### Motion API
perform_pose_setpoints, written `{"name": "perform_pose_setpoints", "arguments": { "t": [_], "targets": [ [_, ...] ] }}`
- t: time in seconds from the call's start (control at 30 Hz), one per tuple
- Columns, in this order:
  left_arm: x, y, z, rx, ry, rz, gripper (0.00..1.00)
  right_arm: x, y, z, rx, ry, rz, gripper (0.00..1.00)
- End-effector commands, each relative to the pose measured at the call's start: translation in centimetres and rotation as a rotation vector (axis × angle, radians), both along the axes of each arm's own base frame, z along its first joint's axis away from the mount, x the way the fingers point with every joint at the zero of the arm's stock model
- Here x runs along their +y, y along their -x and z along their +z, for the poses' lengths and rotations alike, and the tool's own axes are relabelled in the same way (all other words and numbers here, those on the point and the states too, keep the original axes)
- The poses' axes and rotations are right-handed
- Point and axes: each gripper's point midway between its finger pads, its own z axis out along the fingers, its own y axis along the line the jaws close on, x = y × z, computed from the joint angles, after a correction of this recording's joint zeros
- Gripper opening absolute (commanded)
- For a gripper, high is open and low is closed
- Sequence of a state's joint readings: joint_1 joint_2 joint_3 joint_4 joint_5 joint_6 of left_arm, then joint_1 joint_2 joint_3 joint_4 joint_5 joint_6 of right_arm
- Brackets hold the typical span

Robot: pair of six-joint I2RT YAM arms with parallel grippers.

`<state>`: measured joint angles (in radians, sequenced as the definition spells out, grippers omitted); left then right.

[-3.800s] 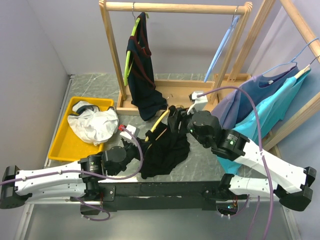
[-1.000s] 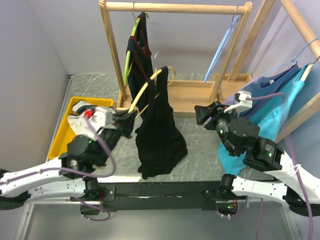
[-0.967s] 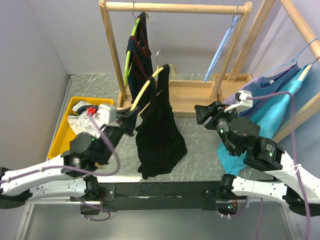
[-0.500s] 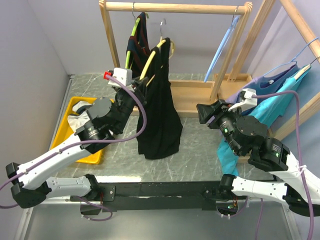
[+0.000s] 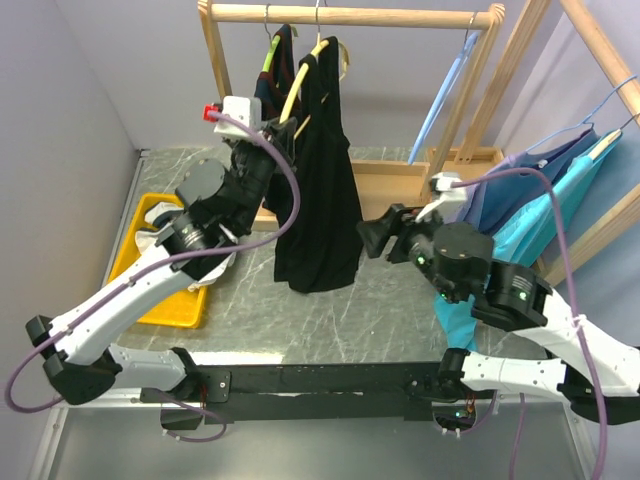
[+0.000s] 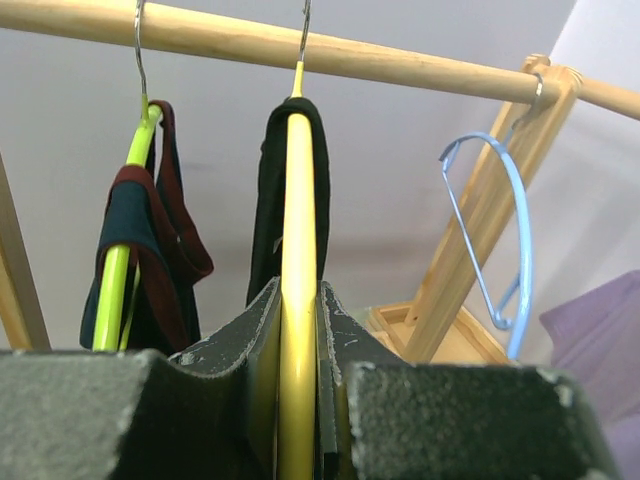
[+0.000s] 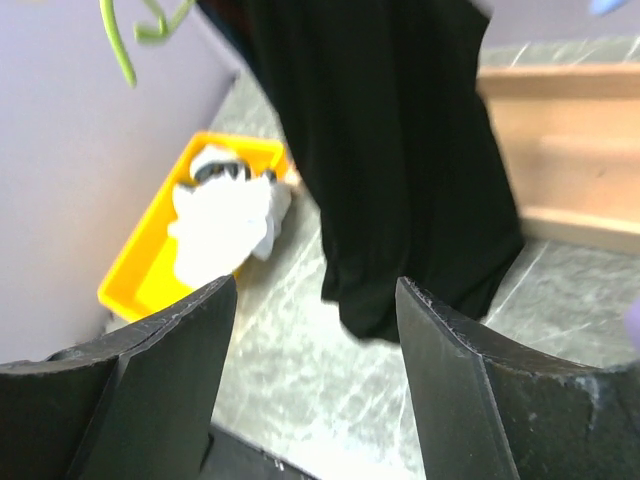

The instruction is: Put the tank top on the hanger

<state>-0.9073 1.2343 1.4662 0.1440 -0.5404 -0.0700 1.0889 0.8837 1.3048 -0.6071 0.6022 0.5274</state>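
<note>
The hanger's hook is over the bar, so the left gripper next needs to go down slightly and move outward toward the wooden bar (image 5: 318, 15) (image 6: 304, 50), then open off the hanger's arm.
The black tank top (image 5: 320, 190) hangs on the yellow hanger (image 5: 298, 85), whose metal hook (image 5: 318, 15) is over the wooden rail (image 5: 350, 15). In the left wrist view the hanger (image 6: 298, 280) runs up to the rail with a black strap (image 6: 270, 190) over it. My left gripper (image 5: 275, 130) is shut on the hanger's arm (image 6: 298, 400). My right gripper (image 5: 372, 240) is open and empty, right of the top's lower part; the top (image 7: 400, 150) fills the space ahead of its fingers (image 7: 180, 350).
A navy garment with red trim (image 5: 272, 90) hangs on a lime-green hanger (image 6: 120, 270) left of the top. A light-blue hanger (image 5: 445, 90) hangs on the right. A yellow tray (image 5: 135, 270) holds white cloth (image 7: 225, 220). Blue garments (image 5: 530, 190) hang on the right rack.
My left arm has lifted the hanger with the tank top up from the table to the rail, hook now over it. My right gripper has moved left toward the top's lower part.
</note>
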Motion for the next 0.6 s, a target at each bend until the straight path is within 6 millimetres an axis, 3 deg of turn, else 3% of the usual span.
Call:
{"name": "perform_pose_setpoints", "arguments": {
  "t": [0.0,0.1,0.3,0.5,0.57],
  "targets": [
    [0.5,0.1,5.2,-0.096,0.128,-0.043,0.01,2.1,0.8,-1.3,0.038,0.001,0.092,0.73],
    [-0.2,-1.1,4.8,-0.071,0.117,-0.049,0.01,3.0,1.0,-2.6,0.067,0.012,0.117,0.73],
    [-0.3,-3.2,1.8,0.001,0.114,-0.051,0.01,3.6,1.3,-4.2,0.092,0.022,0.134,0.73],
    [-0.4,-2.5,-1.4,0.061,0.082,-0.090,0.02,3.6,1.4,-5.4,0.105,0.035,0.133,0.73],
    [-0.5,-2.1,-2.3,0.086,0.066,-0.106,0.23,3.6,1.3,-5.8,0.111,0.045,0.130,0.73]
  ]
}}
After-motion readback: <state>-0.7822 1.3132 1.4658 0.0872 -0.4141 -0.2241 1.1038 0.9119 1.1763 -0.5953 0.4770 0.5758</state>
